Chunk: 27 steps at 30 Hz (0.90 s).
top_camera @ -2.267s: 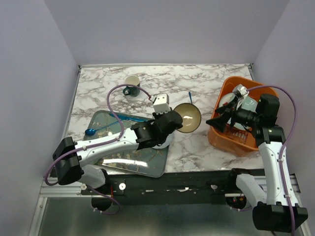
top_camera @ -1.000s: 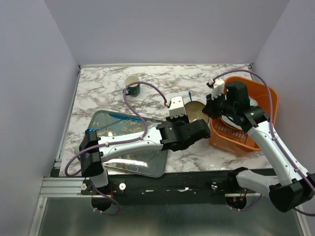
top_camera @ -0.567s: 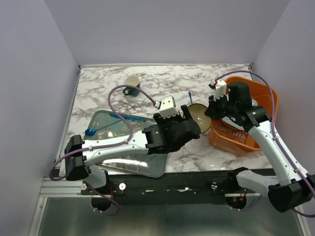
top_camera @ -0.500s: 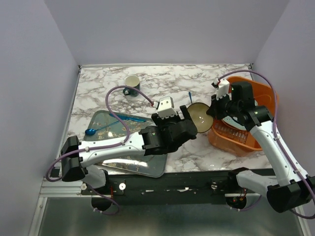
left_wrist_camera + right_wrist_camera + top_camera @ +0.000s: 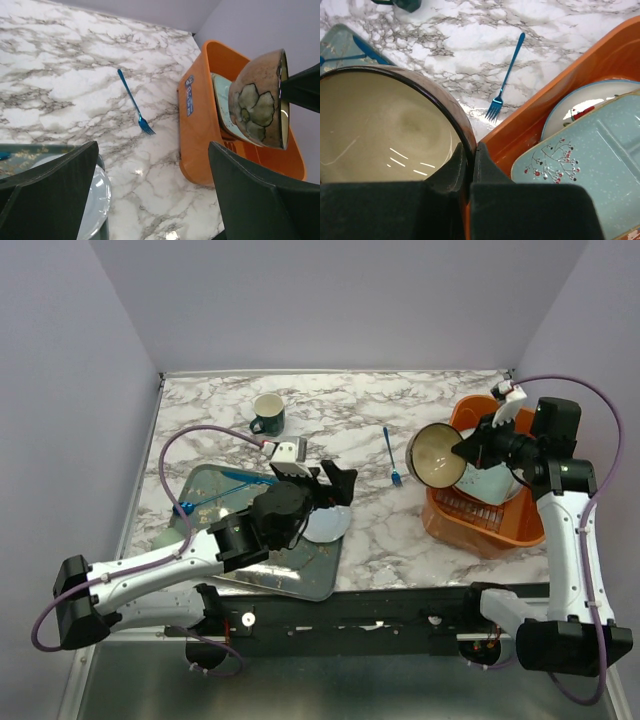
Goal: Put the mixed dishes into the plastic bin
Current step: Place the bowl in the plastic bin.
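Observation:
The mint dish (image 5: pixel 590 165) is below the robot's right gripper and to its right in the top view, so the robot will carry the overhanging bowl that way, lower it and let it go.
My right gripper (image 5: pixel 462 452) is shut on the rim of the brown bowl (image 5: pixel 438 456), which hangs tipped on its side over the left wall of the orange plastic bin (image 5: pixel 478 532). In the right wrist view the jaws (image 5: pixel 468 155) pinch the bowl's rim (image 5: pixel 380 125), one finger inside and one outside. A mint rectangular dish (image 5: pixel 590 165) and a white plate (image 5: pixel 580 107) lie in the bin (image 5: pixel 580 70). My left gripper (image 5: pixel 335 483) stands open and empty above a pale plate (image 5: pixel 328 525). The dark green mug (image 5: pixel 268 415) stands at the far side of the table.
The dark floral tray (image 5: pixel 230 550) lies at the front left with a blue spoon (image 5: pixel 215 498) on it. A blue fork (image 5: pixel 390 455) lies on the marble between the tray and the bin. Walls enclose the table on three sides.
My left gripper has opened, let go of the bowl and drawn back left over the tray. My right gripper has carried the bowl up and right to the bin's edge.

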Motion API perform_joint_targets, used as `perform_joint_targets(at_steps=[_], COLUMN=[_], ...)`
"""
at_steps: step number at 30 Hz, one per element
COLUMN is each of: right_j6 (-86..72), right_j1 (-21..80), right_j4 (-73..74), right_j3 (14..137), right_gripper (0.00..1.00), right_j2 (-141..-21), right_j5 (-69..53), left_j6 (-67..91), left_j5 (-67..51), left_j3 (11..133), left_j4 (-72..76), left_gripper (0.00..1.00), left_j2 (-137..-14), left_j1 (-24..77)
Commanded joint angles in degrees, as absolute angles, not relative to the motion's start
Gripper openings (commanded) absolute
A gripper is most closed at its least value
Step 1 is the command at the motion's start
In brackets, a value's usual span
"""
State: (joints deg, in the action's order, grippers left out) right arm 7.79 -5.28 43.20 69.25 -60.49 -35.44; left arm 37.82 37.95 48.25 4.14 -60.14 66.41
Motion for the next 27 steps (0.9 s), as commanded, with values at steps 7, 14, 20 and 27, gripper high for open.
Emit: perform_joint_targets(at_steps=[7, 14, 20, 27], right_j6=[6.15, 10.89, 15.64, 21.70], right_j1=[-20.20, -25.66, -26.81, -27.51], right_j4=[47.88, 60.45, 68.96, 76.11], right_j3=[81.19, 86.92, 91.04, 95.01], right_gripper=[0.01, 0.00, 0.02, 0.04], right_j2=[-70.65, -79.10, -84.53, -88.77], right_j5=[-45.97, -46.58, -42.46, -36.57], left_j6=[32.52, 34.10, 35.86, 36.91], left_j5=[26.90, 26.81, 26.72, 26.72], left_j3=[41.15, 36.83, 34.20, 31.99], left_j4=[0.09, 0.09, 0.09, 0.97], left_gripper=[0.99, 0.99, 0.99, 0.99], left_j2=[-51.16, -47.73, -46.32, -45.09], left_j1=[56.78, 54.76, 53.88, 53.70])
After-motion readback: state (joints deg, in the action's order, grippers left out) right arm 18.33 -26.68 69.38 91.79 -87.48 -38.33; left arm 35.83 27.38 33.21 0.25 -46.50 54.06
